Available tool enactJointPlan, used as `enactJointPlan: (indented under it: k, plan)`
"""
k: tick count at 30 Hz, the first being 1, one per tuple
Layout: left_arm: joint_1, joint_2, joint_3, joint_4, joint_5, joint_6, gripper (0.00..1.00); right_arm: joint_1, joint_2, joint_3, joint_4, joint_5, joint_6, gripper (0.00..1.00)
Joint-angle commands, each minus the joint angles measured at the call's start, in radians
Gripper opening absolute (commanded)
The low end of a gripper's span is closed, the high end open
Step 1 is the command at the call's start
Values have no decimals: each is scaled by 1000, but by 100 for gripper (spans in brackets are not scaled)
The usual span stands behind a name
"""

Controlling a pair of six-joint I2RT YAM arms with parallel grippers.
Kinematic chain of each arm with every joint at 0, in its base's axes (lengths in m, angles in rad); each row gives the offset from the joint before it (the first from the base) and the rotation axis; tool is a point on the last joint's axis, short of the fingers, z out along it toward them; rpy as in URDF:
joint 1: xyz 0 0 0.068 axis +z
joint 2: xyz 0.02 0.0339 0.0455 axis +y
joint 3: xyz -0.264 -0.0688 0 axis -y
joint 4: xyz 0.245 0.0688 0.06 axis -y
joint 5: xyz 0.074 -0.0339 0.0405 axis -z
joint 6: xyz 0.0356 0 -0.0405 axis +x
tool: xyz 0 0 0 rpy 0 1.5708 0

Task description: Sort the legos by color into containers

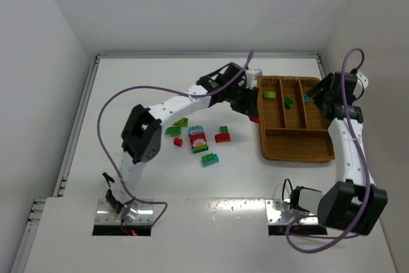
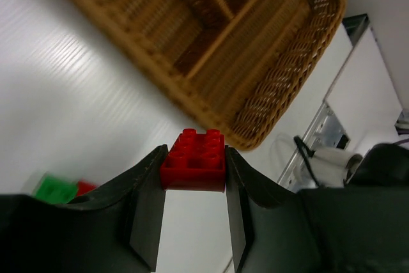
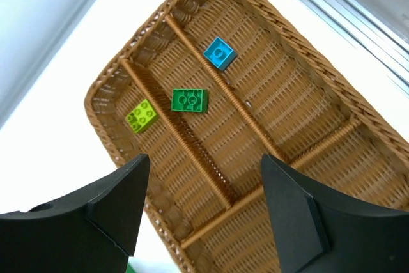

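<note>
I will bring the red brick with my left gripper across the rim of the tray and over the wide near section point(image 1: 298, 145) point(image 2: 261, 44) next.
My left gripper point(image 1: 254, 114) is shut on a red brick point(image 2: 193, 160), held just off the left rim of the brown wicker tray point(image 1: 297, 156), above the white table. The tray's long compartments hold a lime brick point(image 3: 142, 116), a dark green brick point(image 3: 190, 100) and a teal brick point(image 3: 218, 53), one in each. My right gripper point(image 3: 201, 202) is open and empty above the tray, near its right side point(image 1: 317, 98). Loose bricks lie left of the tray: a red stack with a white printed block point(image 1: 198, 139), a red brick point(image 1: 222, 137) and a teal brick point(image 1: 209, 159).
More loose bricks lie on the table: lime point(image 1: 181, 122), dark green point(image 1: 172, 130), small red point(image 1: 178, 141) and green point(image 1: 223, 129). The left arm stretches across the table above them. White walls close in the table at the back and both sides.
</note>
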Motion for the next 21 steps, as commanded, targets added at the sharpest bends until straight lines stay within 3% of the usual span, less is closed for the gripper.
enactJointPlan:
  k: [1, 4, 9, 10, 11, 13, 14, 17, 21]
  plan:
    - [-62, 116, 172, 39, 29, -74, 0, -10, -68, -24, -28, 12, 35, 71]
    - [-96, 234, 288, 50, 15, -100, 0, 2, -114, 15, -86, 87, 44, 71]
    - [-144, 340, 367, 137, 41, -140, 1, 11, -156, 34, -106, 61, 66, 71]
    - [-155, 353, 382, 137, 41, -140, 7, 11, -166, 34, -106, 61, 66, 71]
    - [-155, 376, 410, 137, 41, -149, 29, 11, -166, 34, -106, 61, 66, 71]
    - [-164, 386, 424, 147, 41, -149, 51, 31, -166, 43, -117, 51, 75, 71]
    - [-164, 386, 434, 147, 41, -149, 68, 31, -175, 43, -117, 42, 75, 71]
    - [-164, 364, 407, 147, 53, -137, 84, 40, -176, 34, -117, 41, 75, 71]
    - [-164, 262, 321, 98, 31, -77, 85, 40, -185, 34, -126, 66, 84, 71]
